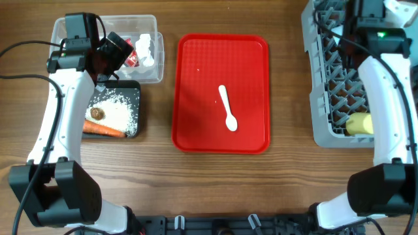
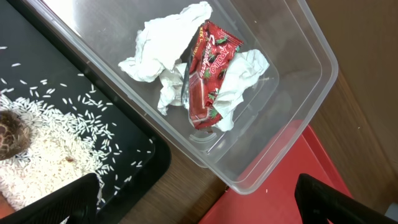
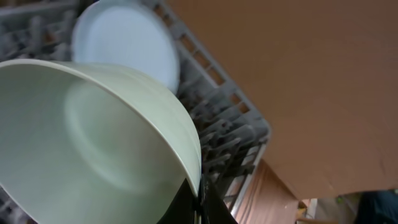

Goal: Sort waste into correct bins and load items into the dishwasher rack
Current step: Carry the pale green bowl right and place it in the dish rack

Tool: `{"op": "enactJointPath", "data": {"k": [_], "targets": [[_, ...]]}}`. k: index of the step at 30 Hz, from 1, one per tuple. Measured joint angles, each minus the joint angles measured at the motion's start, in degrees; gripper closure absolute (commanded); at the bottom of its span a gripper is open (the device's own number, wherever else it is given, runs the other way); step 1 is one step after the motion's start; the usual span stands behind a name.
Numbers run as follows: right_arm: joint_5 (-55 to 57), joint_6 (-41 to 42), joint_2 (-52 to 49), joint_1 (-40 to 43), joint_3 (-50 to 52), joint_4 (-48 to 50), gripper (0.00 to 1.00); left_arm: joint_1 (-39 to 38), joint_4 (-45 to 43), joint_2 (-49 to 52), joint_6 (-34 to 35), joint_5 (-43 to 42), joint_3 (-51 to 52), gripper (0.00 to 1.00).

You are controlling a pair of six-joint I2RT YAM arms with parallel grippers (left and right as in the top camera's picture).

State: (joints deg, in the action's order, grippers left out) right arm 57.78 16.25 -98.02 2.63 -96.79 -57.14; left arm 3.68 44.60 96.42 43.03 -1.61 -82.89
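Note:
The mint-green bowl (image 3: 81, 149) hangs above the grey rack, so next I will move my right gripper down and outward into the rack's far part beside the pale blue plate and release.
My left gripper (image 2: 199, 205) is open and empty, hovering over the near corner of the clear tub (image 2: 298, 81), which holds white napkins (image 2: 165, 43) and the red wrapper (image 2: 208, 74). The black tray (image 1: 136, 91) holds rice (image 1: 117, 114), a brown lump (image 1: 98, 113) and the carrot (image 1: 103, 130). My right gripper (image 3: 200, 205) is shut on the rim of the mint-green bowl (image 3: 81, 149), above the grey rack (image 3: 230, 130). The pale blue plate (image 3: 124, 46) stands in the rack. The yellow cup (image 1: 360, 124) lies in the rack's near part. The white spoon (image 1: 227, 108) lies on the red tray. The pale blue bowl is partly in view at the far right.
The flat red tray (image 1: 196, 78) lies at the table's middle, between the bins on the left and the rack (image 1: 323, 111) on the right. The tub's corner sits close to the red tray's edge (image 2: 280, 199). A large heap of rice lies on the black tray, with more grains scattered around it.

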Motion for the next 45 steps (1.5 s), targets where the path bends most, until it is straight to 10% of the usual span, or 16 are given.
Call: {"op": "enactJointPath", "data": {"k": [9, 20, 45], "targets": [[2.0, -5.5, 0.0, 6.5, 0.0, 13.1, 0.96, 0.0, 0.0, 0.0, 0.0, 0.0, 0.0, 0.0], [1.3, -33.4, -10.3, 7.4, -0.5, 54.8, 0.96, 0.0, 0.0, 0.0, 0.0, 0.0, 0.0, 0.0], [-5.3, -50.4, -25.6, 7.4, -0.5, 68.0, 0.96, 0.0, 0.0, 0.0, 0.0, 0.0, 0.0, 0.0]]}}
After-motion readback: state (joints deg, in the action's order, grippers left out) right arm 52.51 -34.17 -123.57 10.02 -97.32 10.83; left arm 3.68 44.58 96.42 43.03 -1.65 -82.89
